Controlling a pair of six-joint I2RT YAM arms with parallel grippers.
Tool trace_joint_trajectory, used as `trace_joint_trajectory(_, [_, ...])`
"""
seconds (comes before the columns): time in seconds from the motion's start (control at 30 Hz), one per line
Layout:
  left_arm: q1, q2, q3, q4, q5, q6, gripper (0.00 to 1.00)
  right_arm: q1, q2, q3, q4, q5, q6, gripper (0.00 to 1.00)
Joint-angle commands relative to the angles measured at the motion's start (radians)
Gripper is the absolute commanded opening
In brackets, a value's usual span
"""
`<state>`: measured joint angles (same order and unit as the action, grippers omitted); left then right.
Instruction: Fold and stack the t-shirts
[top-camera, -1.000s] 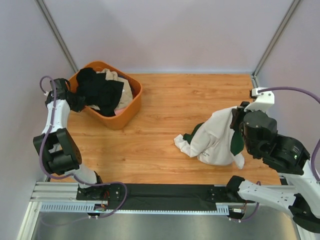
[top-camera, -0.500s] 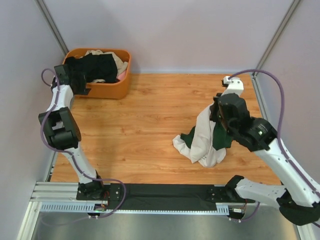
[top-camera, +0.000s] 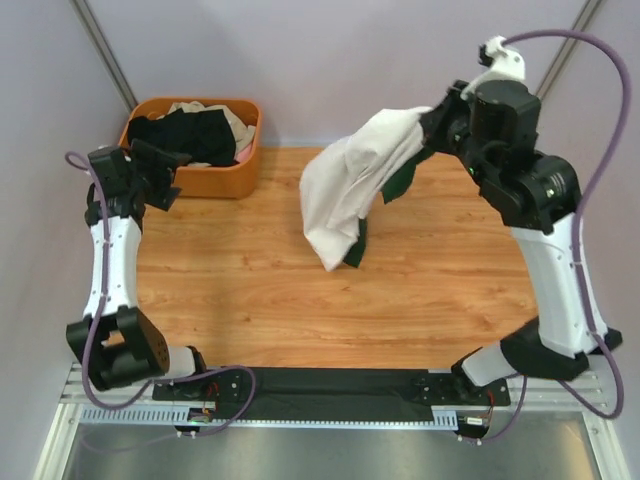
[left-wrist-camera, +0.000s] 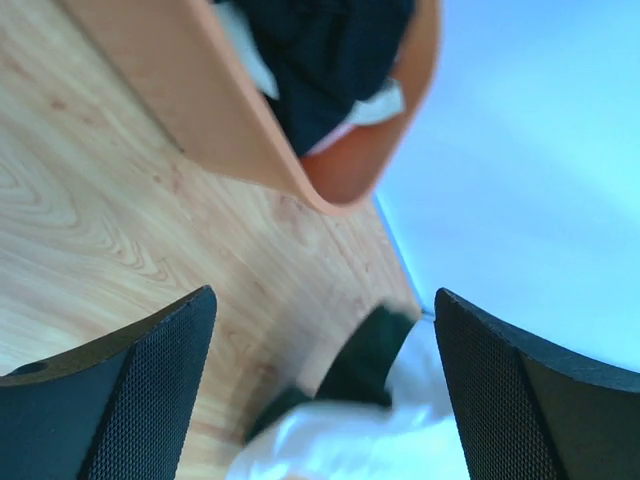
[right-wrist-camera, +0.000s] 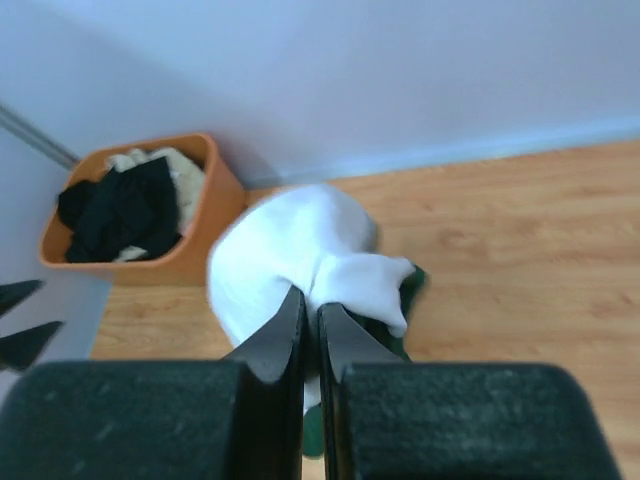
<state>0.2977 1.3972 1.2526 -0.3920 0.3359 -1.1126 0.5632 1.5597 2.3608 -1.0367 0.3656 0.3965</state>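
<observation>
My left gripper needs to cross the basket's front and come down onto the shirt's basket-side edge, because that edge hangs to the gripper's right in the top view.
A white t-shirt (top-camera: 345, 185) with dark green sleeves hangs in the air over the back middle of the table, clear of the wood. My right gripper (top-camera: 430, 122), raised high at the back right, is shut on its upper edge; the right wrist view shows the white cloth (right-wrist-camera: 290, 260) pinched between the closed fingers of that gripper (right-wrist-camera: 312, 312). Black (top-camera: 190, 135) and beige (top-camera: 195, 107) t-shirts lie in the orange basket (top-camera: 215, 183). My left gripper (top-camera: 172, 178) is open just in front of the basket's left end, holding nothing. Between its fingers (left-wrist-camera: 150, 390) the shirt shows blurred.
The orange basket (left-wrist-camera: 335, 180) stands in the back left corner against the wall. The wooden table (top-camera: 420, 290) is walled at the back and both sides. A black rail with both arm bases runs along the near edge.
The basket went to the back left corner, then my left gripper opened and drew back from it. My right arm lifted the white shirt off the table, up and toward the back.
</observation>
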Motion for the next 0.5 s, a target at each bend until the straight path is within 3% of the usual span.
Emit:
trace_joint_trajectory(0.0, [-0.032,-0.134,0.033,-0.112,-0.009,0.207,0.95,-0.107,-0.161,-0.267,-0.064,0.075,0.112,0.00])
trace_joint_trajectory(0.03, [-0.052,-0.148,0.045,-0.148,-0.026,0.291,0.95,-0.147,-0.199,-0.504,-0.045,0.056,0.140,0.00])
trace_joint_trajectory(0.07, [-0.072,-0.159,0.057,-0.216,-0.037,0.330,0.95,-0.190,-0.229,-0.614,-0.027,-0.023,0.171,0.39])
trace_joint_trajectory(0.1, [-0.133,-0.165,0.086,-0.249,-0.066,0.376,0.95,-0.286,-0.274,-0.715,0.042,-0.069,0.192,0.72])
trace_joint_trajectory(0.13, [-0.172,-0.164,0.097,-0.283,-0.087,0.440,0.95,-0.331,-0.285,-0.827,0.082,-0.118,0.199,0.93])
trace_joint_trajectory(0.17, [-0.218,-0.159,0.105,-0.338,-0.106,0.476,0.95,-0.376,-0.286,-0.962,0.116,-0.190,0.197,1.00])
trace_joint_trajectory(0.27, [-0.455,-0.098,0.085,-0.376,-0.156,0.537,0.95,-0.512,-0.195,-1.037,0.153,-0.263,0.159,1.00])
trace_joint_trajectory(0.47, [-0.649,0.084,0.005,-0.288,-0.123,0.527,0.91,-0.514,-0.207,-1.092,0.217,-0.341,0.153,1.00])
